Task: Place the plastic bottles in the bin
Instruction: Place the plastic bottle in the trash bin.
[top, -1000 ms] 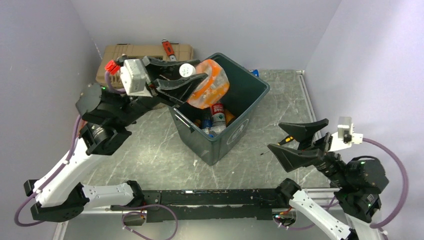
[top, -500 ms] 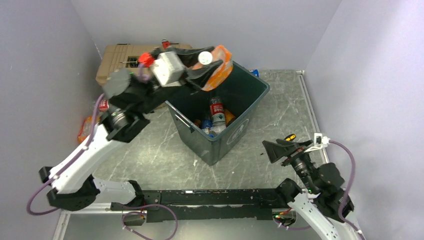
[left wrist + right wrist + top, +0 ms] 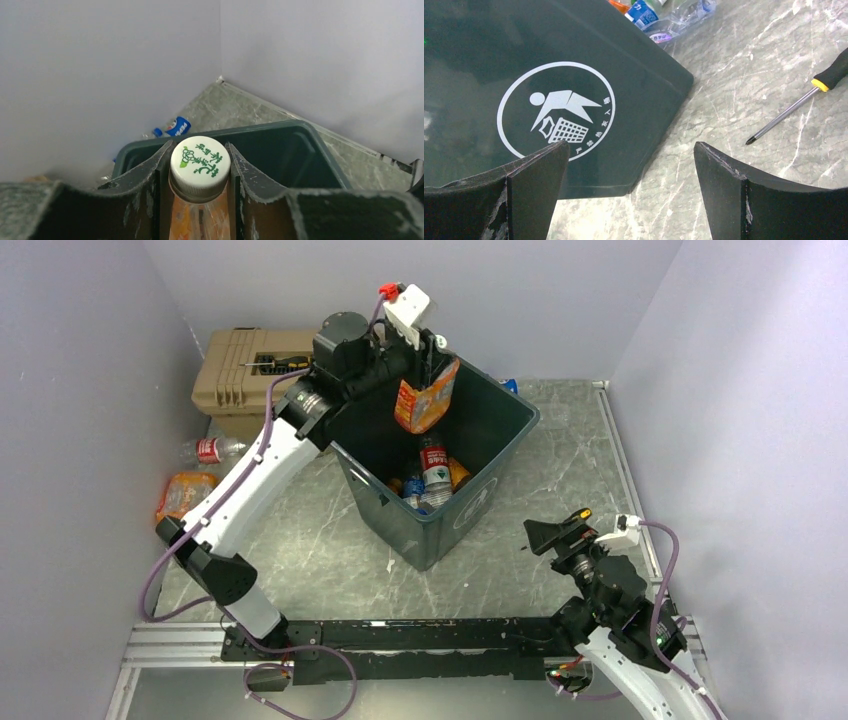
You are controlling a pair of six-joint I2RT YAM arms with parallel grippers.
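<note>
My left gripper needs to move down and back next and release the bottle over the others, because the open middle of the bin is below it and back from it.
My left gripper [image 3: 430, 352] is shut on the neck of a crushed orange-labelled bottle [image 3: 425, 400], which hangs cap-up over the far-left part of the open bin [image 3: 440, 530]. In the left wrist view the fingers [image 3: 145, 172] clamp just under the bottle's white cap [image 3: 200, 162], with the bin's rim [image 3: 310, 131] below. Several bottles [image 3: 432, 472] lie in the bin. A red-labelled bottle [image 3: 210, 450] and a crushed orange one [image 3: 185, 492] lie on the table at the left. My right gripper [image 3: 552, 537] is open and empty, low by the bin's near right wall [image 3: 554, 60].
A tan toolbox [image 3: 240, 385] stands back left with a screwdriver [image 3: 280, 361] on it. A yellow-handled screwdriver [image 3: 578, 515] lies on the table by my right gripper, also in the right wrist view [image 3: 799, 107]. A blue-labelled bottle [image 3: 175, 126] lies behind the bin.
My left arm has swung up and right with the orange bottle, which now hangs upright over the bin instead of lying tilted at its rim. My right arm has drawn back and lowered.
</note>
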